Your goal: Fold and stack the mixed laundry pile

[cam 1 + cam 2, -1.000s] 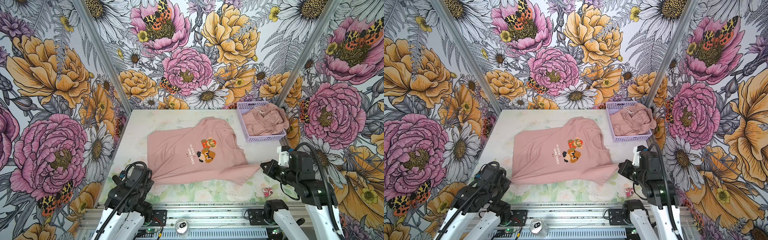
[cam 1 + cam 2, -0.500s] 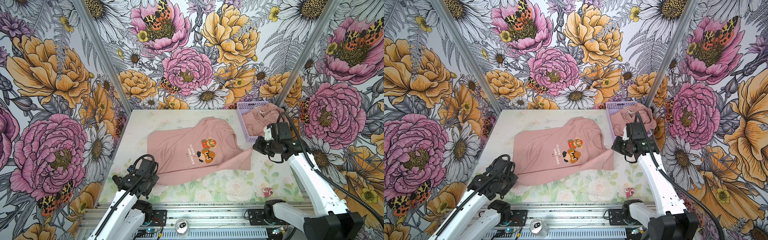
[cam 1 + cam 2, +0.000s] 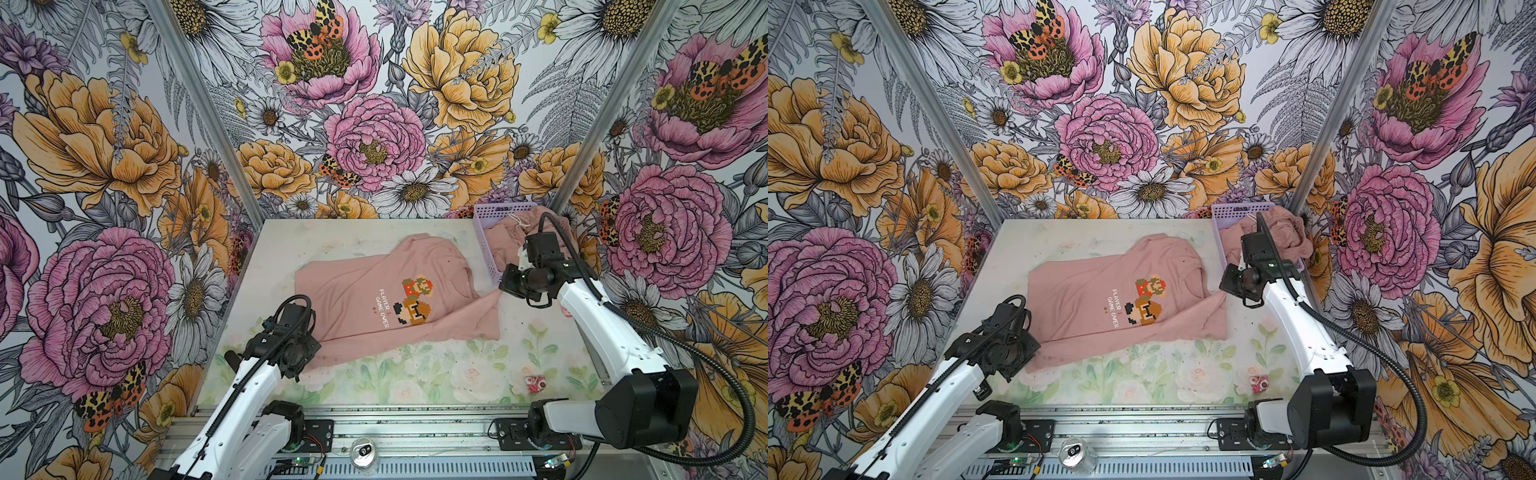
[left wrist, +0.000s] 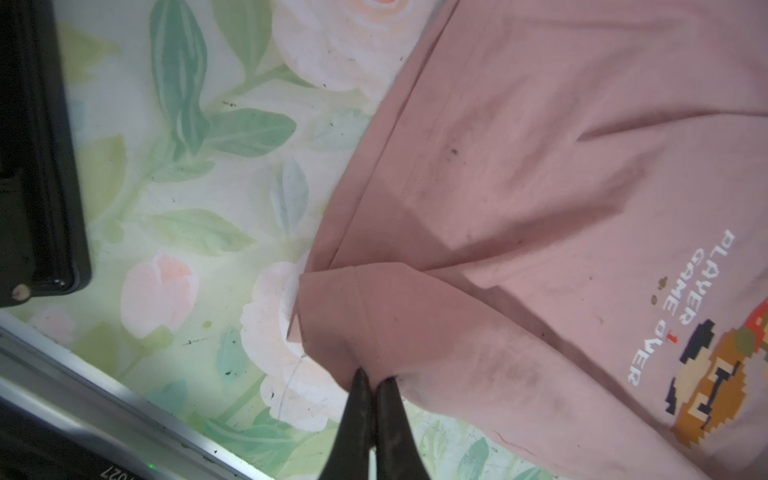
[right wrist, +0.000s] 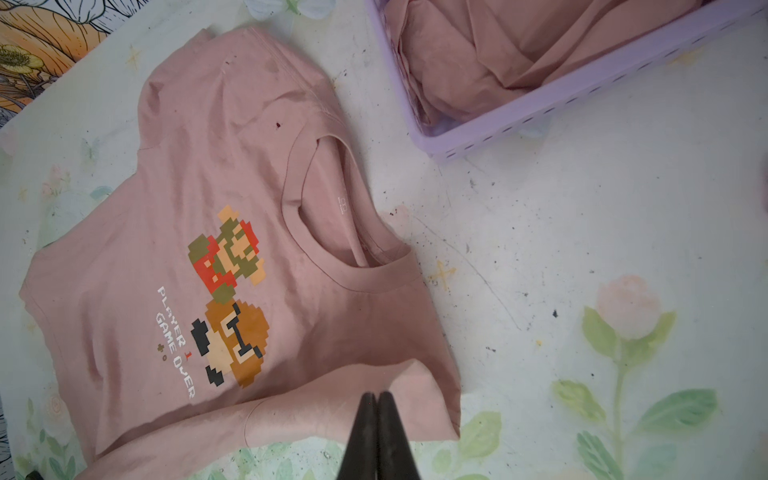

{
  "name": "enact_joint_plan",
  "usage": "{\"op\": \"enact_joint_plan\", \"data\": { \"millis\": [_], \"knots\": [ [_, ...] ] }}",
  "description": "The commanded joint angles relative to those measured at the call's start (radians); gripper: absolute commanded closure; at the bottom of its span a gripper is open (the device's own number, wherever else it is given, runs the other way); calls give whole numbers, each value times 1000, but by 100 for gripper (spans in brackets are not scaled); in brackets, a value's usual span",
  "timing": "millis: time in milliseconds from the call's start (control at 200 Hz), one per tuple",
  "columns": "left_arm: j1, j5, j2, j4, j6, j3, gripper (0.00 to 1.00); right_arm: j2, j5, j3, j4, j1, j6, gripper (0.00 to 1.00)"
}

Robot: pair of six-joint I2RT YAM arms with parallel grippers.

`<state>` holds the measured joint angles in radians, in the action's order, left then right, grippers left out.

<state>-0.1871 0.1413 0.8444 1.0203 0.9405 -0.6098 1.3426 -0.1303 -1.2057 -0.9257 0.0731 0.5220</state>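
The left gripper will bring the T-shirt's corner outward and down onto the T-shirt's flat hem edge [image 3: 1041,312] [image 4: 452,68] and let it go, because that edge is outward and below the gripper.
The pink laundry is split in two. A dusty-pink T-shirt [image 3: 365,291] [image 3: 1092,299] with a pixel-art figure and white text lies spread mid-table. A second pink garment [image 3: 509,239] [image 3: 1281,232] is bunched in the lilac basket [image 3: 484,237] [image 3: 1219,239]. My left gripper [image 3: 309,359] [image 3: 1034,353] [image 4: 376,374] is shut on the T-shirt's [image 4: 540,166] near-left hem corner. My right gripper [image 3: 503,287] [image 3: 1224,286] [image 5: 377,395] is shut on the near sleeve of the T-shirt [image 5: 166,249], lifted and folded inward beside the basket [image 5: 540,104].
A small red-and-white object [image 3: 534,382] [image 3: 1258,384] lies on the table's front right. A drinks can [image 3: 363,451] [image 3: 1075,451] sits on the front rail. Flowered walls close in on three sides. The basket stands in the back right corner.
Both arms left the front edge and moved toward the back, dragging the T-shirt's near edge inward. The right gripper travelled much farther, up beside the basket. Little has moved in the last half second.
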Motion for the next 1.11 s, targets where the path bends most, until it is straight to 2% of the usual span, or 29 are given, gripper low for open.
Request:
{"op": "enact_joint_plan", "data": {
  "millis": [0,245,425,695,1101],
  "knots": [
    [50,-18,-5,-57,-58,-31,100,27,29,-42,70,8,-17,100],
    [148,-85,49,-202,-175,-19,100,120,45,-95,119,23,-34,100],
    [153,-104,131,-256,-219,-25,100,187,58,-132,151,49,-46,100],
    [187,-98,145,-302,-265,-18,100,261,104,-169,193,70,-63,100],
    [214,-115,255,-371,-309,-27,100,386,109,-225,245,73,-78,100]
  ]
}}
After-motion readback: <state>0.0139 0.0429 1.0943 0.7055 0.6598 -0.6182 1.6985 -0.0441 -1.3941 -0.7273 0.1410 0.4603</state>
